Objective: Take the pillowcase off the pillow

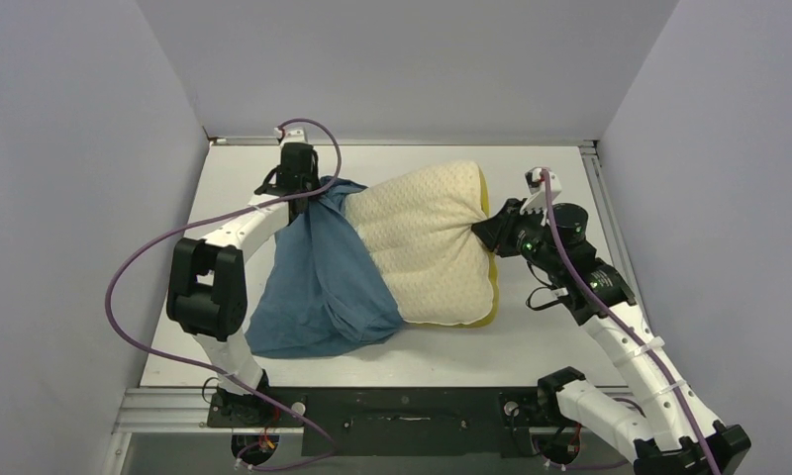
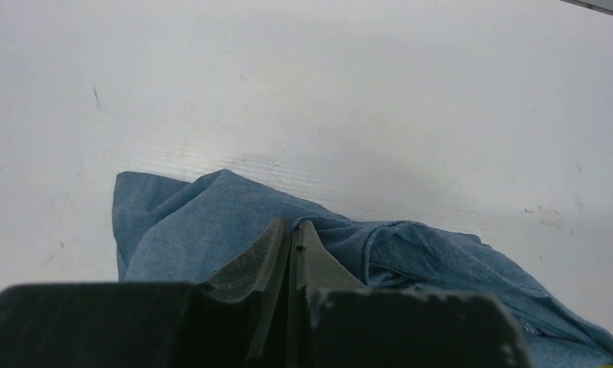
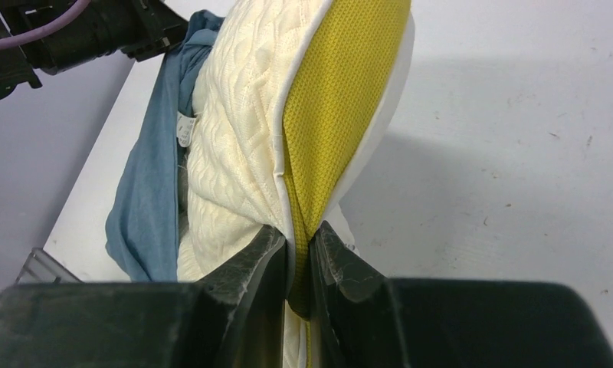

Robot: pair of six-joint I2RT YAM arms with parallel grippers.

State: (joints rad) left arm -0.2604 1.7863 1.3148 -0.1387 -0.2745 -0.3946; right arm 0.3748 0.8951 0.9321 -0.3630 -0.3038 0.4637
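Note:
My right gripper is next going to pull to the right in the top view, over the bare table, and then let go, because the pillowcase (image 1: 318,287) still covers the pillow's other end.
The cream quilted pillow (image 1: 427,237) lies in the middle of the table, its left part still inside the slate-blue pillowcase (image 1: 318,287). My left gripper (image 1: 309,196) is at the far left corner of the pillowcase and shut on the cloth, which is drawn up to its tips. In the left wrist view the fingers (image 2: 292,228) are pressed together, with pillowcase (image 2: 196,222) folds around them. My right gripper (image 1: 486,235) is shut on the pillow's right edge. The right wrist view shows its jaws (image 3: 297,234) pinching the mustard-yellow edge (image 3: 342,92), the pillowcase (image 3: 146,199) behind.
The white table (image 1: 531,346) is boxed in by grey walls on three sides. A metal rail (image 1: 402,411) with both arm bases runs along the near edge. A purple cable (image 1: 125,287) loops left of the left arm. A small white tag (image 3: 185,130) shows on the pillow.

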